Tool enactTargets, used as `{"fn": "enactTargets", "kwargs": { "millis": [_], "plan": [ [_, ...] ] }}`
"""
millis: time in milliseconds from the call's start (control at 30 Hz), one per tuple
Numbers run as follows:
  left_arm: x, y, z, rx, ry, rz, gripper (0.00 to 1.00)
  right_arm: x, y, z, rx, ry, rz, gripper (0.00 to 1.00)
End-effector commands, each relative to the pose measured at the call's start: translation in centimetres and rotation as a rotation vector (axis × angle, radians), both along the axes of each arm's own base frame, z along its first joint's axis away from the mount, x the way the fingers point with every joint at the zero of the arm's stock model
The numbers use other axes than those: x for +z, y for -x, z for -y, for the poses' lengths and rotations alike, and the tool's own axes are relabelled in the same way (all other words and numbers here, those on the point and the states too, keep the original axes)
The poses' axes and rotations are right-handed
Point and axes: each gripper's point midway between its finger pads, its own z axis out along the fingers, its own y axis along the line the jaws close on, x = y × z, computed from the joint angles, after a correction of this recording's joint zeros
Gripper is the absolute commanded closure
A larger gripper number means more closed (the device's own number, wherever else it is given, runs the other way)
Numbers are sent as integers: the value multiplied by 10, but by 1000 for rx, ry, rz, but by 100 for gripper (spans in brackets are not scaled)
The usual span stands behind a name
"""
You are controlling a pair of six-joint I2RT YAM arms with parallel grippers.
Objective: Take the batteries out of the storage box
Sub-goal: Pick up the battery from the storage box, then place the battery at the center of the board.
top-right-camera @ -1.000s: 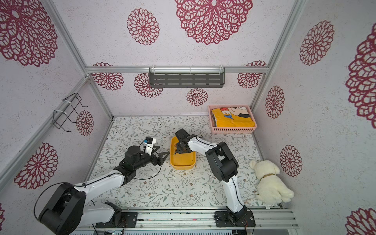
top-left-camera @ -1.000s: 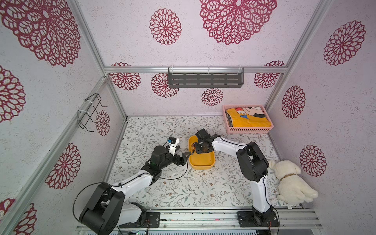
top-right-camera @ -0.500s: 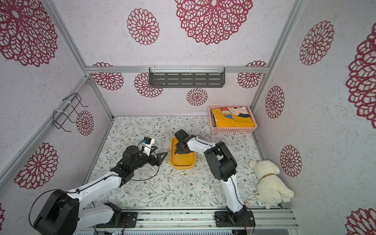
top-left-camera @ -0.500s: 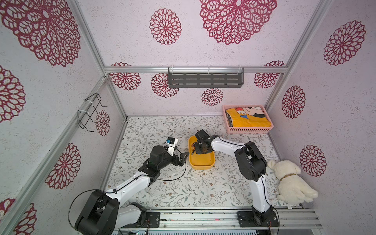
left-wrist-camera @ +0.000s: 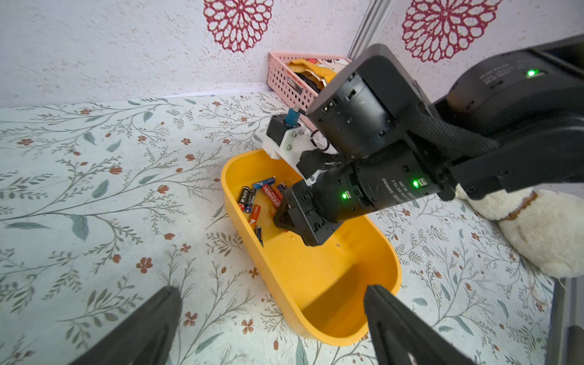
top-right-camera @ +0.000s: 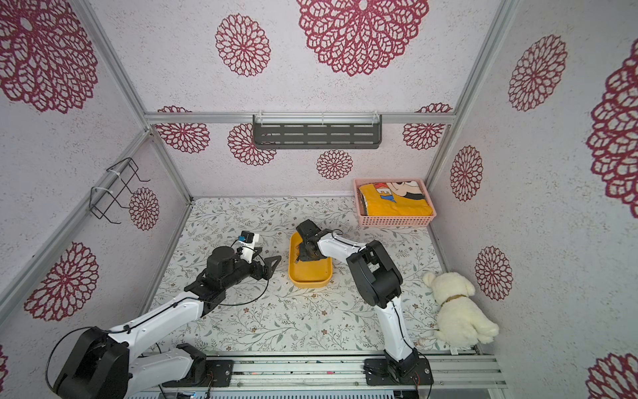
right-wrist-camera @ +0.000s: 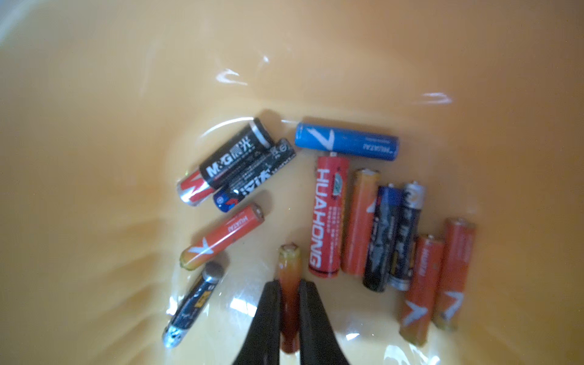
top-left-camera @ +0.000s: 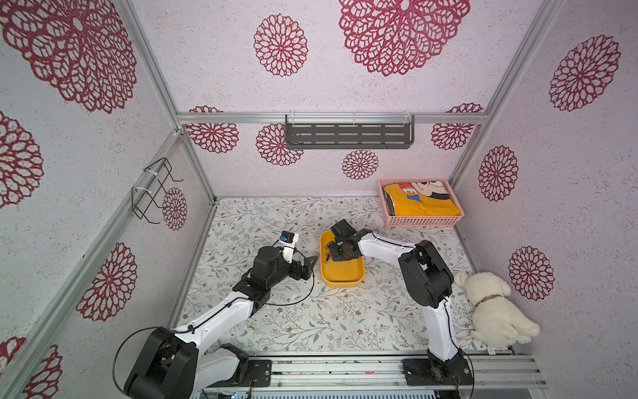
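My right gripper carries the orange battery up over the box's rim nearest the plush dog next. Then it goes down to the table just outside to release the battery.
The storage box (top-left-camera: 341, 285) (top-right-camera: 309, 284) is a shallow yellow-orange tub on the floral table. Several batteries (left-wrist-camera: 262, 196), mostly orange with some black and one blue (right-wrist-camera: 346, 141), lie loose at its far end. My right gripper (right-wrist-camera: 289, 282) reaches down into that end (top-left-camera: 333, 255) and is shut on one orange battery (right-wrist-camera: 289, 265), which stands lengthwise between the two black fingers. My left gripper (left-wrist-camera: 271, 290) (top-left-camera: 309, 266) hovers wide open just left of the box with nothing in it. Both of its fingers are over the table.
A pink perforated basket (top-left-camera: 419, 207) with yellow cloth stands in the back right corner. A white plush dog (top-left-camera: 493, 307) lies by the right wall. A grey shelf (top-left-camera: 348, 134) hangs on the back wall and a wire rack (top-left-camera: 155, 193) on the left wall.
My right gripper's fingers have closed onto the orange battery inside the box. The left gripper has stayed open and has hardly moved.
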Motion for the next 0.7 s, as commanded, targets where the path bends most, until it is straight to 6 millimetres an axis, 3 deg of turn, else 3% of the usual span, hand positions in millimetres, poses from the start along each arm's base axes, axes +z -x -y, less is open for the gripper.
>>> {"fn": "enactTargets", "kwargs": {
  "millis": [0,167,333,533,667],
  "plan": [
    [19,-9,-12,94,9,31,3,62,-10,-8,6,-124,87,100],
    [21,-16,-23,171,-18,9,3,97,-20,7,-23,-166,150,100],
    [24,-19,-22,180,-8,2,3,118,-28,48,-93,-150,203,100],
    [17,-21,-19,183,-24,-21,3,103,-31,119,-217,-42,212,100],
    [10,-23,-17,180,-37,-41,3,78,-28,142,-246,-8,181,100]
  ]
}}
